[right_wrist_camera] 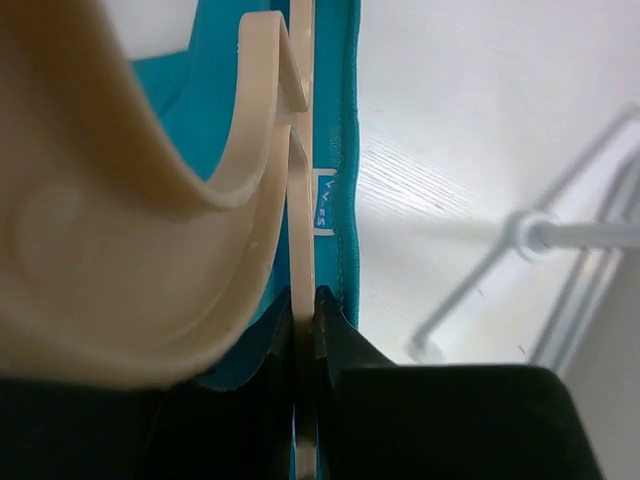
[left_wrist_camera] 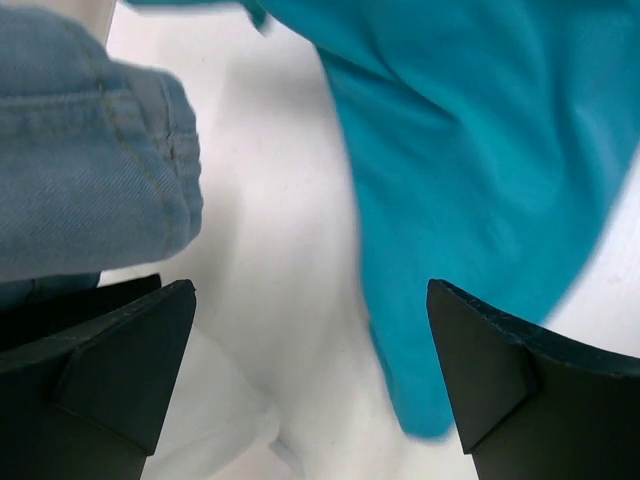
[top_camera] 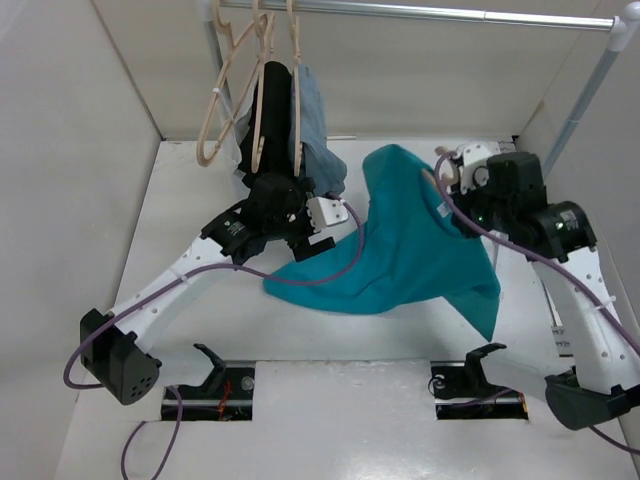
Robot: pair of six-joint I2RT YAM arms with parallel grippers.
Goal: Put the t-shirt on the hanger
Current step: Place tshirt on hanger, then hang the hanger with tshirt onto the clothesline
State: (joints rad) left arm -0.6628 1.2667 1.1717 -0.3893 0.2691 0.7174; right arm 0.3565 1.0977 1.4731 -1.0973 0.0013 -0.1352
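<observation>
My right gripper lifts outward to the bar's end by the post next and releases the hanger there, because that part of the bar is bare of other hangers.
The teal t-shirt point(top_camera: 410, 245) hangs lifted at its neck on the right, its lower part trailing onto the table. My right gripper point(top_camera: 442, 188) is shut on the beige hanger point(right_wrist_camera: 150, 280), which sits inside the neck. In the right wrist view the fingertips point(right_wrist_camera: 335, 325) clamp a thin bar of the hanger, beside the shirt's neck edge point(right_wrist_camera: 345, 120) and white label point(right_wrist_camera: 326, 200). My left gripper point(top_camera: 332, 226) is open and empty by the shirt's left edge. In its wrist view the gripper point(left_wrist_camera: 310, 370) is over the bare table, with teal cloth point(left_wrist_camera: 480, 150) by the right finger point(left_wrist_camera: 520, 380).
A rail point(top_camera: 420, 12) runs across the back with spare beige hangers point(top_camera: 215, 90), a black garment point(top_camera: 270, 110) and a pale blue denim garment point(top_camera: 315, 110), which also shows in the left wrist view point(left_wrist_camera: 90, 150). The rack's post point(top_camera: 590, 90) stands at the right. White walls enclose the table.
</observation>
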